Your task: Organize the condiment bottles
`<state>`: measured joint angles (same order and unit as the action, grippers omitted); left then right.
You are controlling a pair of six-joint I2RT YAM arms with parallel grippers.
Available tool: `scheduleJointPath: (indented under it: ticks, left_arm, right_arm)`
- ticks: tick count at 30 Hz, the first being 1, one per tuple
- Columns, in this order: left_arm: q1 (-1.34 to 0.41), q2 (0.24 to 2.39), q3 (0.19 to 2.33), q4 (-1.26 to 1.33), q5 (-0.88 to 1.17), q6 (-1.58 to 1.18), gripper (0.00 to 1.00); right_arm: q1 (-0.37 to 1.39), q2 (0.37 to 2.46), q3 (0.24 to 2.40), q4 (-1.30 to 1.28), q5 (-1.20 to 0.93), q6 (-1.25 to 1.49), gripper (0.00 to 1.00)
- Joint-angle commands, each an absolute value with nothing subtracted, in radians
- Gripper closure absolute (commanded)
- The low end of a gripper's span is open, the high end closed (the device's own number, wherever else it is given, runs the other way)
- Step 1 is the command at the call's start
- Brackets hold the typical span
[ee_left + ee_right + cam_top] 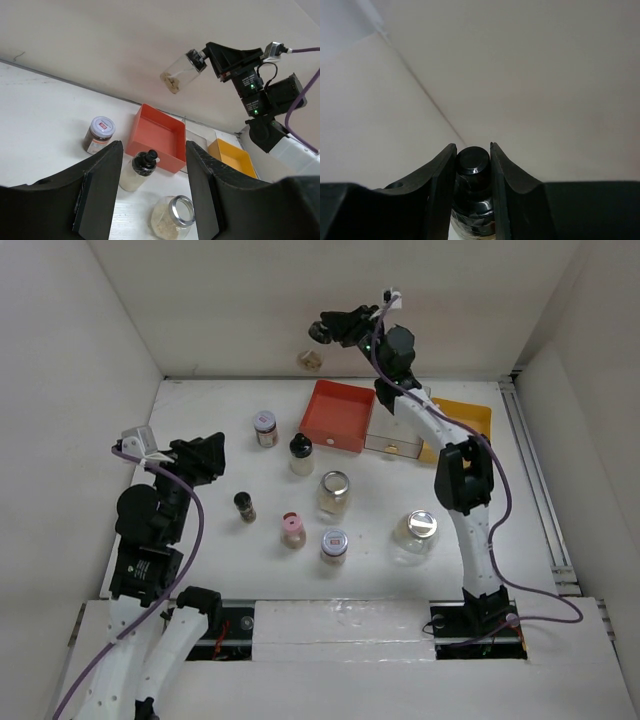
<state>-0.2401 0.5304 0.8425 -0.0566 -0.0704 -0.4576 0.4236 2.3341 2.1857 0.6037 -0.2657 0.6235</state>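
The red tray below the bottle is empty. My right gripper tilts downward next and brings the bottle down upright at the tray's far end.
My right gripper (338,328) is raised high near the back wall and shut on the cap of a black-capped bottle (313,348), which hangs tilted in the air. The right wrist view shows the jaws (472,150) clamped on the black cap (472,165). My left gripper (205,458) is open and empty at the table's left. On the table stand a grey-lidded spice jar (265,428), a second black-capped bottle (301,454), a clear glass jar (334,492), a dark slim shaker (245,506), a pink-capped bottle (292,530), another grey-lidded jar (334,545) and a second glass jar (415,535).
A red tray (338,415), a clear tray (393,438) and an orange tray (465,425) sit side by side at the back of the table. White walls enclose the back and both sides.
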Motion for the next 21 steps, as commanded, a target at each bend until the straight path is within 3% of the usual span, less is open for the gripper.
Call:
scheduleJointPath:
  ticks: [1,9,21]
  left_arm:
    - [-0.238,0.552,0.841,-0.006,-0.044,-0.463,0.51]
    - [-0.238,0.571,0.841,-0.006,-0.035,-0.463,0.52]
    - [-0.238,0.6,0.831,-0.006,-0.026,-0.463,0.52]
  right_arm:
    - [0.402,2.312,2.146,0.608,-0.255,0.574,0.74]
    - [0.388,2.333,2.163,0.402,-0.154,0.387,0.74]
    - [0.408,2.456,2.195,0.341,-0.066,0.276,0.72]
